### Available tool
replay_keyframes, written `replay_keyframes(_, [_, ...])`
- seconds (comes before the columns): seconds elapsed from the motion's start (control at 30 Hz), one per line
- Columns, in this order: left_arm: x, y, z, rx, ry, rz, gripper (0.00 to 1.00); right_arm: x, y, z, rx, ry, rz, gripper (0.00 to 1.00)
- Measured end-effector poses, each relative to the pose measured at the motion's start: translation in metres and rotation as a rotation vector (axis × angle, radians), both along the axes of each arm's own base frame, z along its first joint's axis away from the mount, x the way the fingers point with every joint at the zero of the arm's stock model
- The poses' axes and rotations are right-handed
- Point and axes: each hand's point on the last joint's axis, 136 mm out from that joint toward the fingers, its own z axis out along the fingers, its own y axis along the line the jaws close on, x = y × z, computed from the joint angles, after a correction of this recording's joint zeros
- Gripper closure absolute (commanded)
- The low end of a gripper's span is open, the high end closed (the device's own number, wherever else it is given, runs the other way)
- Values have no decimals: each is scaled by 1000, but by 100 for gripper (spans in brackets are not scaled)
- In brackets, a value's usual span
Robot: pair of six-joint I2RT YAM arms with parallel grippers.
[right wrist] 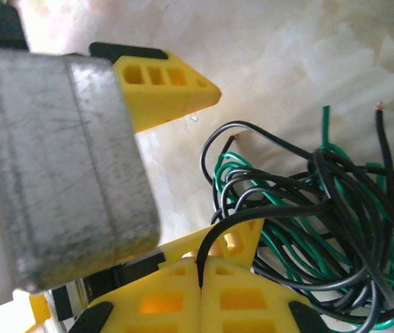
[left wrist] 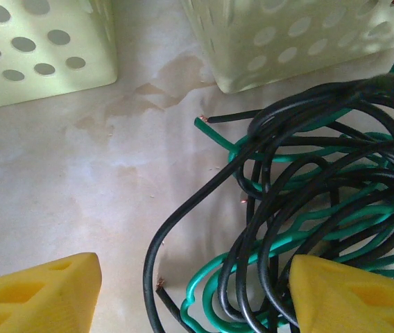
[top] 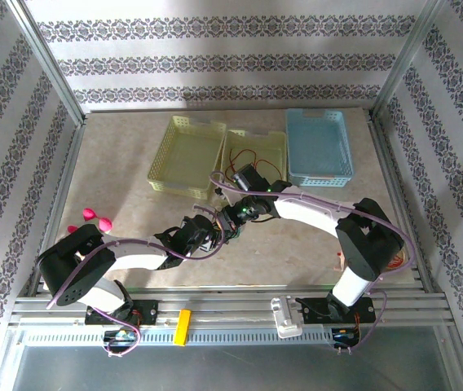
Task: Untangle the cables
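Observation:
I should lift my right gripper off the tangle, move it outward over the bottom of the blue basket, which is empty, and let go of the piece of black cable.
A tangle of black cable (left wrist: 183, 208) and green cable (left wrist: 214, 277) lies on the table in front of the baskets. My left gripper (left wrist: 193, 298) is open, its yellow fingers (left wrist: 37, 295) straddling the near part of the tangle. From the other side, my right gripper (right wrist: 200, 263) is shut on a strand of the black cable (right wrist: 363, 201), with the green cable (right wrist: 327, 128) looped through it. From above, both grippers meet at mid-table: left gripper (top: 209, 234), right gripper (top: 233, 218). The red cable (top: 252, 159) lies in the middle basket.
Three baskets stand in a row at the back: a yellow one (top: 166, 155), the middle yellow one (top: 280, 147) and a blue one (top: 319, 175). Pink objects (top: 97, 217) lie at the left. Patterned walls and metal posts enclose the table (top: 117, 171).

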Motion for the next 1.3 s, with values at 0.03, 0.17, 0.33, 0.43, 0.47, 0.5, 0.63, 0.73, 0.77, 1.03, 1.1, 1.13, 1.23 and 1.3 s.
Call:
replay_keyframes(0.03, [0, 0, 0, 0, 0, 0, 28, 3, -2, 0, -2, -9, -10, 100])
replay_keyframes(0.17, [0, 0, -1, 1, 1, 0, 27, 11, -20, 8, 3, -49, -90, 100])
replay_keyframes(0.33, [-1, 0, -1, 1, 1, 0, 27, 26, -37, 57, 74, -165, -194, 100])
replay_keyframes(0.43, [-1, 0, -1, 3, 2, 0, 25, 36, -47, 95, 137, -261, -259, 100])
replay_keyframes(0.47, [-1, 1, -2, 4, 3, 0, 25, 39, -52, 108, 157, -294, -287, 100])
replay_keyframes(0.5, [-1, 1, -2, 5, 4, 0, 25, 42, -57, 121, 176, -325, -316, 100])
replay_keyframes(0.63, [-1, 0, -3, 6, 5, 0, 24, 56, -82, 160, 225, -434, -439, 100])
replay_keyframes(0.73, [-1, 1, -5, 11, 10, 0, 23, 63, -101, 193, 259, -545, -527, 100])
replay_keyframes(0.77, [-1, 1, -5, 12, 10, 0, 23, 64, -109, 204, 269, -584, -559, 100])
replay_keyframes(1.03, [-1, 1, -5, 13, 8, 2, 20, 80, -177, 263, 284, -812, -836, 100])
replay_keyframes(1.1, [-1, 1, -5, 13, 8, 3, 19, 95, -201, 261, 243, -826, -924, 100])
replay_keyframes(1.13, [0, 1, -5, 14, 7, 3, 18, 101, -211, 257, 221, -823, -959, 100])
replay_keyframes(1.23, [0, 1, -5, 13, 7, 2, 15, 132, -249, 232, 143, -769, -1090, 100])
replay_keyframes(1.3, [0, 1, -5, 13, 7, 2, 14, 154, -272, 211, 95, -713, -1164, 100])
